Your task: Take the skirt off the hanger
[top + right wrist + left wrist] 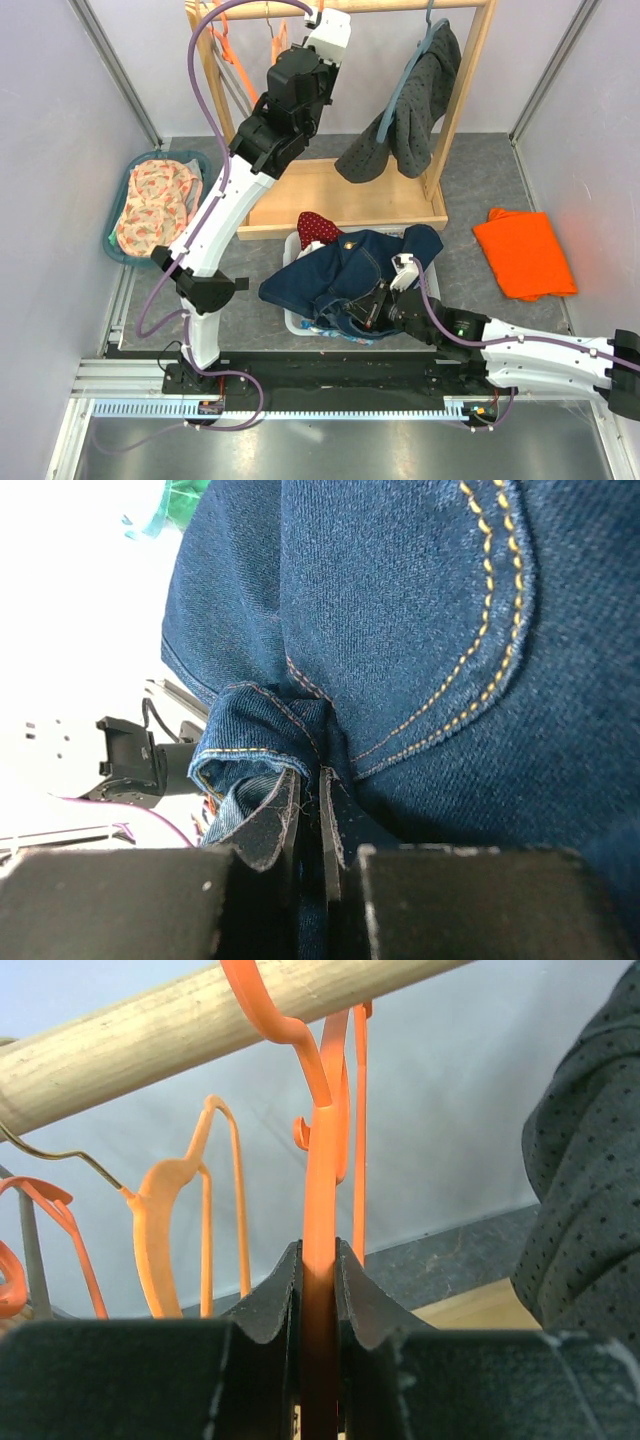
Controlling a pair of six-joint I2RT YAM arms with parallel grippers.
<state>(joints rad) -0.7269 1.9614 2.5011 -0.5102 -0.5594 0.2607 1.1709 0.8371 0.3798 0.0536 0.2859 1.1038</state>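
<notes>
The orange hanger's hook loops over the wooden bar, which runs above my left gripper's fingers. I should lower my left gripper slightly next and let go of the hanger onto the bar.
The blue denim skirt (350, 270) lies bunched over a white basket (292, 247) in front of the arms, apart from any hanger. My right gripper (373, 308) is shut on a fold of the skirt (420, 630) near a seam, its jaws (310, 780) pinching the cloth. My left gripper (320, 20) is raised to the wooden rail (150, 1050) and shut on the stem of an orange hanger (320, 1180), whose hook rests over the rail. No garment shows on that hanger.
More orange hangers (165, 1220) hang on the rail to the left. A dark grey garment (410, 110) hangs at the rack's right. A red dotted cloth (318, 227) lies in the basket. A teal basket (118, 215) stands at left, an orange cloth (523, 252) at right.
</notes>
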